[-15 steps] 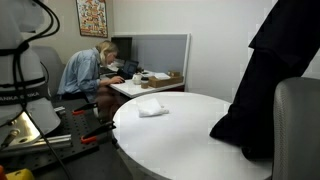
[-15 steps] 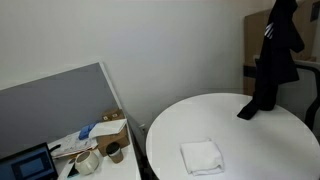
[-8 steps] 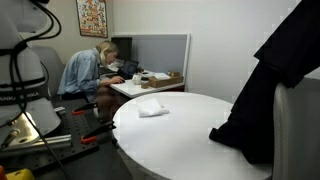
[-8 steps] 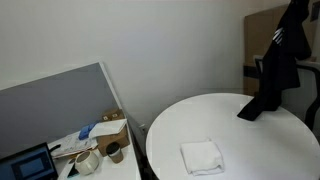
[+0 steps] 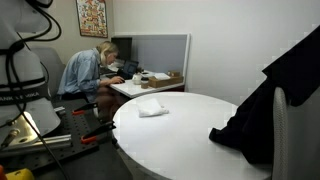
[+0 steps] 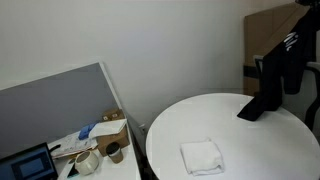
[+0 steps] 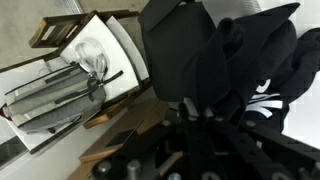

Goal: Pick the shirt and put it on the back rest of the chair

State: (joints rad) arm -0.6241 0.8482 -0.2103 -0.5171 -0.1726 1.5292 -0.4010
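My gripper moves down toward the top of the grey back rest next and releases the cloth. The top lies below my gripper, with the shirt (image 5: 262, 120) already draped across it.
The black shirt (image 5: 262, 120) hangs at the right of the round white table (image 5: 180, 140), its lower end resting on the table edge. In an exterior view the shirt (image 6: 282, 62) hangs high by the brown cardboard boxes. The grey back rest of the chair (image 5: 297, 125) stands right beside it, partly covered by the cloth. In the wrist view my gripper (image 7: 198, 111) is shut on the bunched black shirt (image 7: 215, 50), which fills much of the right side of the picture. The gripper itself is out of frame in one exterior view and just shows at the top right corner of the other.
A folded white cloth (image 5: 153, 108) lies on the table, also seen in an exterior view (image 6: 201, 156). A person (image 5: 90, 72) sits at a desk in front of a grey partition (image 5: 160, 48). A cluttered desk with a cardboard box (image 6: 112, 128) stands beside the table.
The shirt's upper part has moved to the right, toward and over the chair's back rest. Its lower end still rests on the table edge.
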